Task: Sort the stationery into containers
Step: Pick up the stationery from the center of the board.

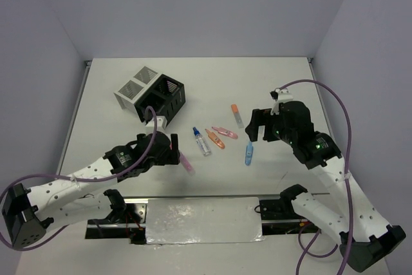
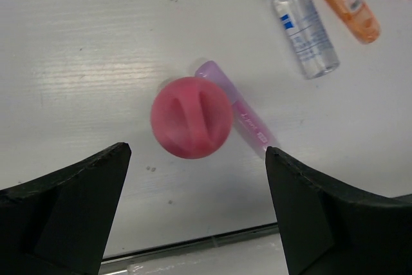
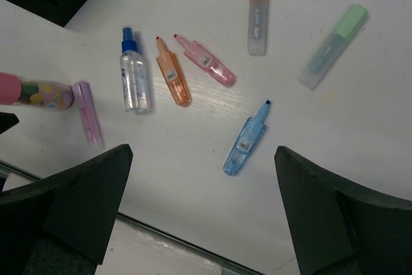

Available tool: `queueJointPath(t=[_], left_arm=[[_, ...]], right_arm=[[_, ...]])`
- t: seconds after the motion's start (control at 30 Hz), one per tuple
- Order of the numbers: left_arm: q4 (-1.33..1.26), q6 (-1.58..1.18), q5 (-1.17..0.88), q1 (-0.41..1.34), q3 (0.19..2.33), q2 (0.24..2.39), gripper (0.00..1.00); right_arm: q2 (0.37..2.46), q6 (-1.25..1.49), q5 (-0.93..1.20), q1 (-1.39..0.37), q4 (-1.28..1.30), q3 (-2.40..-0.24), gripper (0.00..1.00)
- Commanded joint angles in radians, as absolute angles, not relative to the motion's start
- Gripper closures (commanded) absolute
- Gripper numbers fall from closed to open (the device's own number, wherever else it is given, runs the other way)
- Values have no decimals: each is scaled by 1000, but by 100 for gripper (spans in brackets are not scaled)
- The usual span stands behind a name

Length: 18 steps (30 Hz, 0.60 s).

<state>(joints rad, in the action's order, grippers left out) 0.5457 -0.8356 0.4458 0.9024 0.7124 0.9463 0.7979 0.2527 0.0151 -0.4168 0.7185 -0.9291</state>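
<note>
Next, my left gripper needs to move down and outward to close around the bottle's pink-capped top [image 2: 192, 118], since the upright bottle still stands just beyond its open fingertips.
A pink-capped bottle [image 2: 192, 117] stands upright on the table, seen from above, touching a purple marker [image 2: 237, 109]. My left gripper [image 2: 196, 210] is open above them, its fingers well clear on either side. A blue-capped clear bottle [image 2: 301, 24] and an orange marker [image 2: 347, 4] lie further off. My right gripper [image 3: 203, 204] is open and empty over a blue marker [image 3: 246, 141]. Pink marker [image 3: 207, 62], orange-capped highlighter [image 3: 257, 14] and green highlighter [image 3: 333, 46] lie beyond. The four mesh bins, white [image 1: 135, 85] and black [image 1: 166, 98], stand at the back left.
The loose items lie in a band across the table's middle [image 1: 222, 136]. A metal strip [image 1: 203, 220] runs along the near edge between the arm bases. Grey walls enclose the table on three sides.
</note>
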Motion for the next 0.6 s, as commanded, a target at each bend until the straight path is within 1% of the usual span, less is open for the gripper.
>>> queueJointPath(t=[0.0,0.17,0.23,0.37,0.53,0.57], left_arm=[[511,-880,524,910,683,951,1],[529,-897,587,908,692,983,1],[512,-881,603,908,689,997,5],[457,-850,623,907,693,1026,6],[422,-827,653,905,713,1080,9],[416,-828,657,905,718,1089,11]], right_arm=[[808,230,2,-431,700,-934,0],[816,224,2,-442,700,-939,0],[815,222,2,-445,696,-937,0],[807,222,3,-451,693,-925,0],[807,219,9,-457,687,-920,0],[808,219,12,-456,687,-922,0]])
